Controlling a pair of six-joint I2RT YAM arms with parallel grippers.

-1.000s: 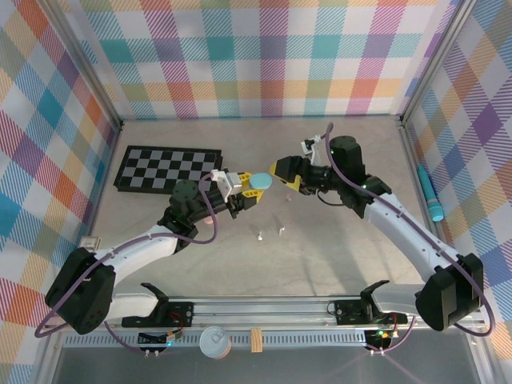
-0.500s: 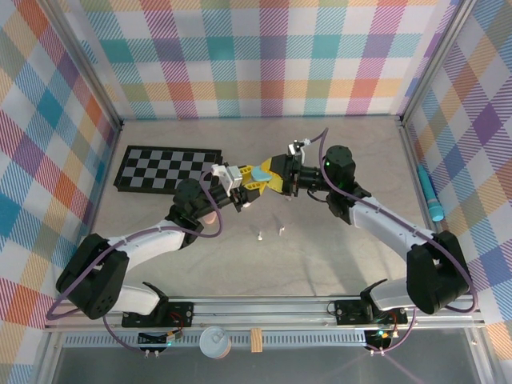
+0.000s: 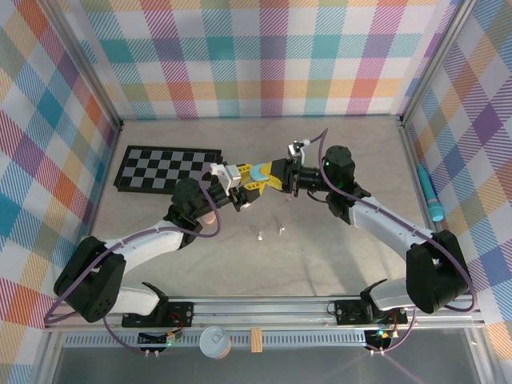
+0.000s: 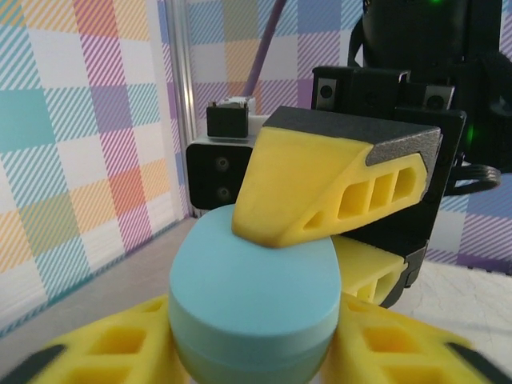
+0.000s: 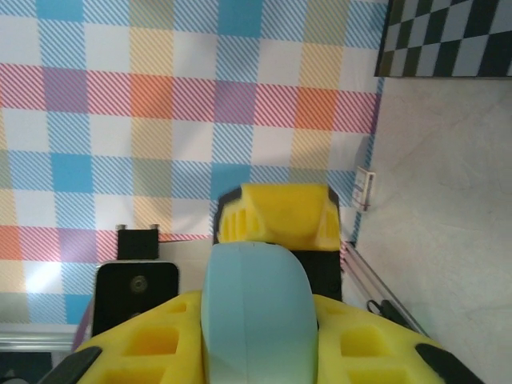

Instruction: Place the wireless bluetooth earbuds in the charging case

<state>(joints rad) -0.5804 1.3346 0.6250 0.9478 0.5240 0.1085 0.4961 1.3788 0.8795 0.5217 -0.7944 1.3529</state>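
Note:
My right gripper tips downward next and brings the case down onto the bare tabletop beyond the earbuds to release it. The case still hangs above the table.
A light blue oval charging case is held above the middle of the table, where the two grippers meet. My left gripper is shut on its sides; in the left wrist view the case sits between the yellow fingers. My right gripper comes in from the right and is shut on the same case, one finger pressing on its lid. Two tiny white earbuds lie on the table below. The case is closed.
A black and white checkerboard lies at the back left. A blue tube rests by the right wall. A pink object peeks out under the left arm. A round tin sits on the front rail.
The right gripper has moved left and closed on the blue case that the left gripper holds. The left gripper shifted slightly toward the back. Little has moved in the last half second.

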